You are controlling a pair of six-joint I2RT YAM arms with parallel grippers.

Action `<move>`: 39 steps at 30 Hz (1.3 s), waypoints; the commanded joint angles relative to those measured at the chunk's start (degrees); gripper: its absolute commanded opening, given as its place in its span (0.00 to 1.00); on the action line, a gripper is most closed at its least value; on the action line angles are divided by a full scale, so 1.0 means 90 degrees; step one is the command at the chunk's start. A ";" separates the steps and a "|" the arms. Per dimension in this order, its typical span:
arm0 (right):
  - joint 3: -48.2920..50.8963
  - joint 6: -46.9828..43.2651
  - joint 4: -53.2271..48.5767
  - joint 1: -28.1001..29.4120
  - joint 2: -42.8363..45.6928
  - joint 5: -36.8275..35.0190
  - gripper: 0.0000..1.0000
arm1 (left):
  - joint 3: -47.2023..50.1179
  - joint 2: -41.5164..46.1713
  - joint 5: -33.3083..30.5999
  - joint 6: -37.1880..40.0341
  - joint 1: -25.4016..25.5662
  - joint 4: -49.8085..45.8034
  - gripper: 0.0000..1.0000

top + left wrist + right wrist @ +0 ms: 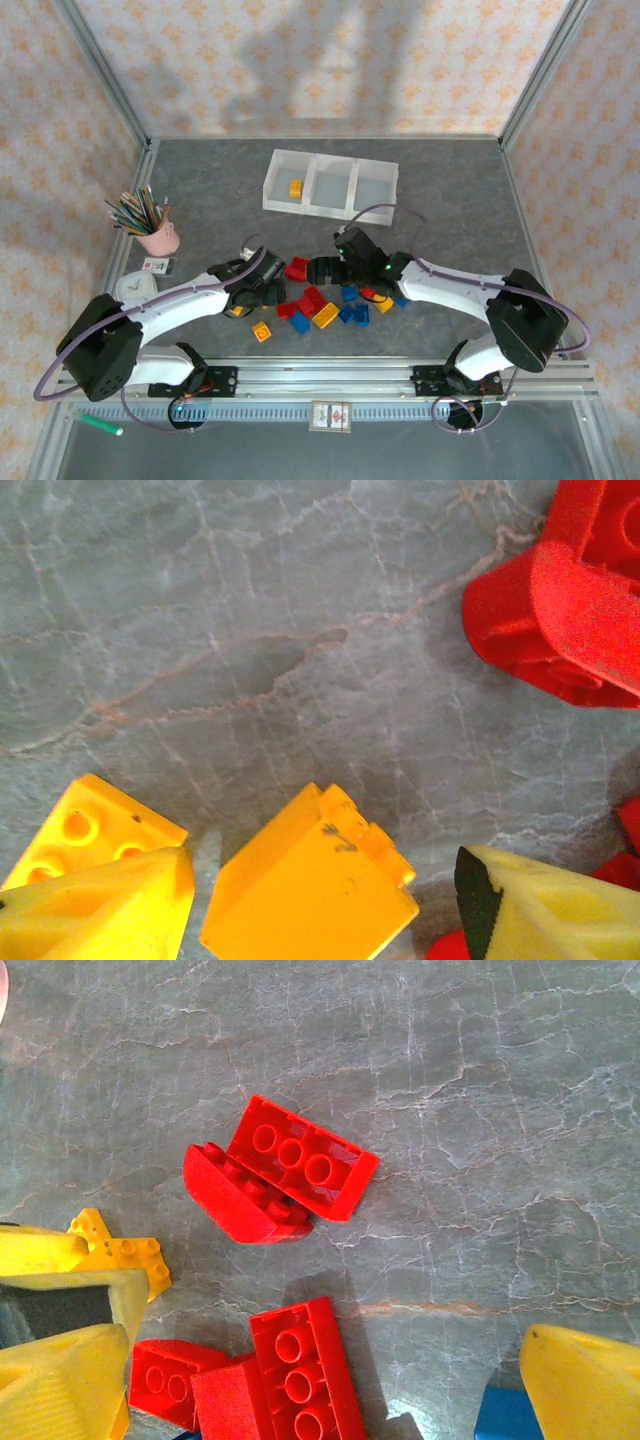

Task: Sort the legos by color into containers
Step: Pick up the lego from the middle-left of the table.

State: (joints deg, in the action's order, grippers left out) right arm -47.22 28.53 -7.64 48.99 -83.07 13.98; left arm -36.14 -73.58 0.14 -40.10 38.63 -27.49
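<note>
My left gripper will stay low and close its open fingers on the yellow-orange brick (310, 885), because the brick stands between them with a gap on each side.
The legos (325, 305) lie in a loose heap of red, blue and yellow-orange bricks on the grey table in front of both arms. The white three-compartment tray (330, 167) stands behind them, with one yellow brick (295, 187) in its left compartment. My left gripper (325, 880) is open and low over the table. A yellow-orange brick (310, 885) stands between its fingers, with a narrow gap on each side. Another yellow brick (95, 830) lies by its left finger. My right gripper (325, 1360) is open above a cluster of red bricks (300, 1370).
A pink cup of pencils (155, 232) stands at the left, with a small white disc (135, 288) near it. Two joined red bricks (280, 1170) lie ahead of the right gripper, and a blue brick (505, 1415) sits by its right finger. The two grippers are close together.
</note>
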 commanded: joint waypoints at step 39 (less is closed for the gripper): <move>-0.0428 -0.0136 0.0111 -0.0797 0.0394 -0.0171 1.00 | -0.1361 0.0074 -0.1800 -0.0066 -0.0138 0.0258 0.23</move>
State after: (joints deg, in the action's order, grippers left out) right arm -48.53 28.29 -7.70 43.59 -81.21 13.13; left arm -43.92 -73.49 -11.94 -43.86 39.66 -27.18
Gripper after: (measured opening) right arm 0.996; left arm 0.320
